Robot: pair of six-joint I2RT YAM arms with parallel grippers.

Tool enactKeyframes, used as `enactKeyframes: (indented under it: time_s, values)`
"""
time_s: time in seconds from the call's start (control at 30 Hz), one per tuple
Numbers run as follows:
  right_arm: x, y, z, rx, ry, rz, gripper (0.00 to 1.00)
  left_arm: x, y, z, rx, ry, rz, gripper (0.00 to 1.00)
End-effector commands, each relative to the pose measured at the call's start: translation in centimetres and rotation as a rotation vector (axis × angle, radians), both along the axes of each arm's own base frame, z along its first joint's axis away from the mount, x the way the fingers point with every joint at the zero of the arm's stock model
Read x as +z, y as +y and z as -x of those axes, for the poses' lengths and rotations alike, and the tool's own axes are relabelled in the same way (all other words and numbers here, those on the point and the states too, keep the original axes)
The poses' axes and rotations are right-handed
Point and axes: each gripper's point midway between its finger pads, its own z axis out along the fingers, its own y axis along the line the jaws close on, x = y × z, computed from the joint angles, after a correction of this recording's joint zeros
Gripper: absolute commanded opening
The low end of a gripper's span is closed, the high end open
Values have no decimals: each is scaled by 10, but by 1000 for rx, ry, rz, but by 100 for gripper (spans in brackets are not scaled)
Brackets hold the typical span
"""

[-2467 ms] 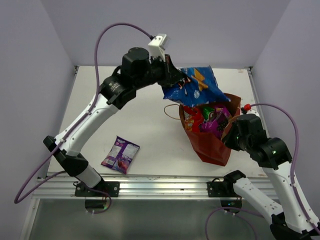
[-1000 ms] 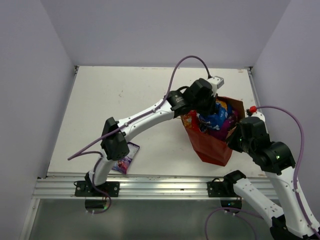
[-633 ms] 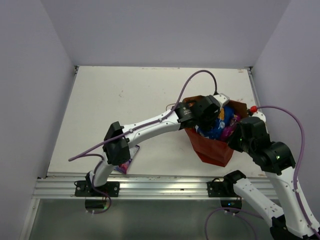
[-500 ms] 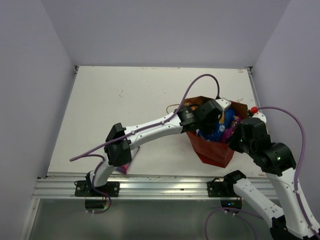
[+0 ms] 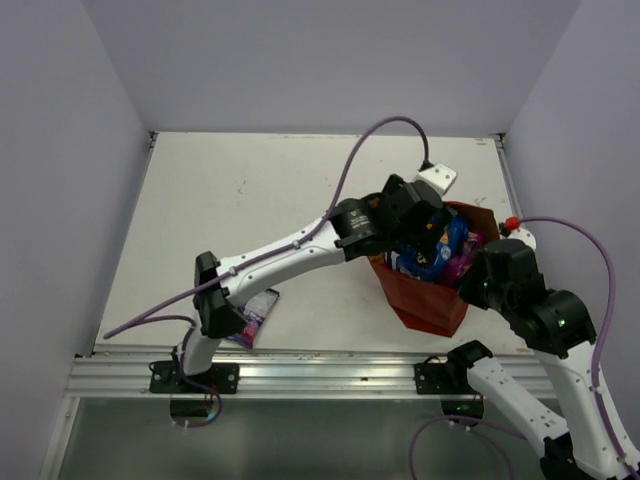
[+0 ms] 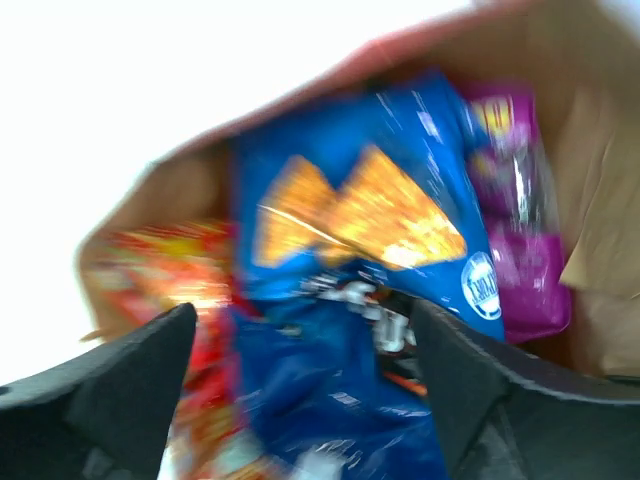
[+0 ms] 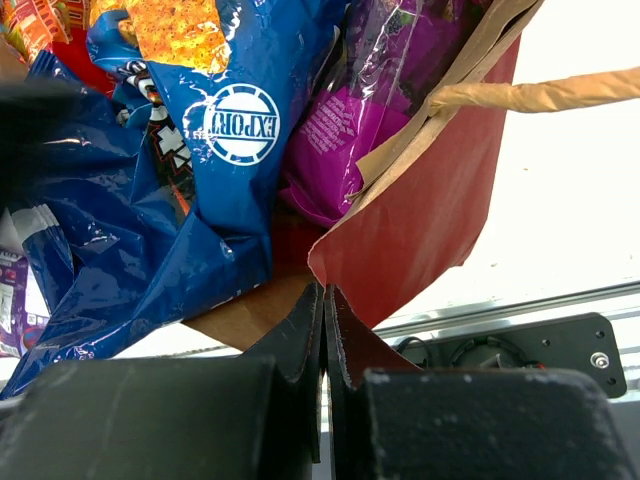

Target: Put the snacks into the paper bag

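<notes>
My left gripper will go left in the top view, back and down, to the still unbagged small purple packet point(image 5: 257, 308) below.
The red paper bag point(image 5: 428, 303) stands open at the right of the table. Inside it lie the blue Doritos pack point(image 6: 360, 200), a purple pack point(image 6: 520, 200) and a red pack point(image 6: 170, 260), all of them snacks. My left gripper point(image 6: 300, 320) hovers just above the Doritos pack with its jaws wide open and nothing between them; from above, the left gripper point(image 5: 420, 225) sits over the bag's mouth. My right gripper point(image 7: 323, 290) is shut on the bag's near rim point(image 7: 430, 220). A small purple packet point(image 5: 257, 308) lies on the table, partly hidden by my left arm.
The bag's paper handle point(image 7: 540, 97) sticks out to the right. A metal rail with arm mounts point(image 5: 300, 372) runs along the table's near edge. Walls close in the left, back and right sides.
My left gripper carried the Doritos pack down into the bag, then opened and let it go. It has risen a little since. The right gripper has kept its hold on the rim.
</notes>
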Motion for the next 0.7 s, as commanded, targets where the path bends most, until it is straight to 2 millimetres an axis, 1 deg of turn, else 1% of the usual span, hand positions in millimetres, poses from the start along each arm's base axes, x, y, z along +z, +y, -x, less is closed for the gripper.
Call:
enactKeyframes:
  time_s: [0.0,0.03,0.07,0.1,0.13,0.17,0.2,0.23,0.27,0.3,0.33,0.37,0.4,0.43,0.5,0.53,0.6,0.63,0.67]
  values:
    - [5,-1,7,0,7,-11,0,136,60,-30,200,-204,257,95]
    - [5,-1,7,1,6,-11,0,127,70,-34,233,-198,242,100]
    - [6,-1,6,2,6,-9,0,132,84,-45,285,-220,258,100]
    - [6,0,6,2,5,-12,0,147,104,-44,314,-234,295,100]
    - [6,0,5,4,6,-7,0,124,115,-47,346,-205,263,100]
    - [7,0,5,6,5,-10,0,117,132,-57,388,-188,269,100]
    - [7,1,4,10,6,-10,0,123,153,-55,413,-180,306,100]
    - [7,1,4,11,6,-7,0,82,169,-58,457,-123,253,100]
    - [6,3,3,16,6,-12,0,84,194,-61,494,-113,290,100]
    - [6,3,3,17,7,-13,0,68,206,-61,520,-86,277,100]
    - [7,4,2,22,6,-14,0,28,219,-55,552,-22,229,100]
    - [6,4,1,23,8,-13,0,20,234,-51,569,13,237,100]
    - [6,6,0,28,8,-16,0,5,241,-46,584,49,220,100]
    - [6,6,1,31,9,-12,0,-26,251,-36,618,106,184,100]
    - [5,7,-1,37,15,-12,0,-51,263,-19,638,172,158,100]
    - [3,8,-1,42,17,-15,0,-75,270,-6,652,224,140,100]
    - [2,10,-2,48,18,-22,0,-98,276,6,664,269,119,100]
    - [2,12,-2,53,19,-25,0,-117,283,14,680,299,100,100]
    - [0,12,-2,57,23,-25,0,-125,285,19,684,316,95,100]
